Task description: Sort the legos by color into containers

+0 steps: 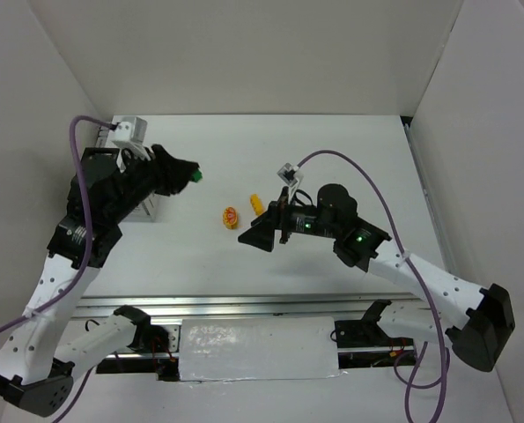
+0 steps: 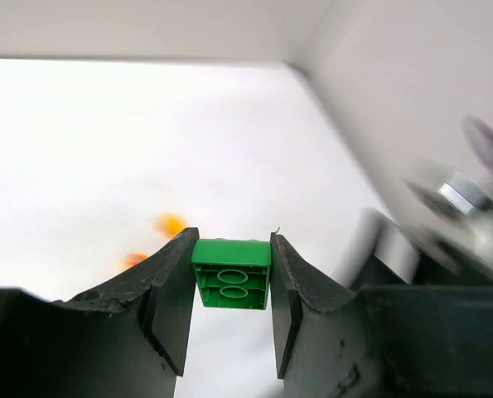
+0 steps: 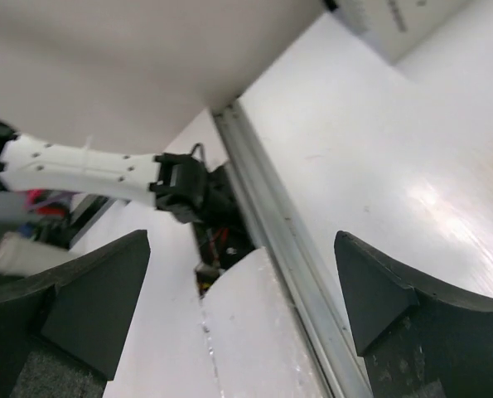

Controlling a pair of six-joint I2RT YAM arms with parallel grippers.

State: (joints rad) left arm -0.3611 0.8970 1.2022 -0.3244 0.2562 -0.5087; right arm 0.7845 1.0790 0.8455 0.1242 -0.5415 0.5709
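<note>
The green lego swings to the left in the top view over the pale container next, as my left gripper turns.
My left gripper is raised over the left part of the table, shut on a green lego. The left wrist view shows that green lego pinched between both fingers, underside facing the camera. A round orange toy and a yellow lego lie on the table's middle. Just right of them my right gripper hangs open, holding nothing; in its wrist view the gripper stands wide apart. The container is mostly hidden under my left arm; only a pale corner shows.
White walls enclose the table on three sides. A metal rail and a white foil-covered block run along the near edge between the arm bases. Purple cables loop from both wrists.
</note>
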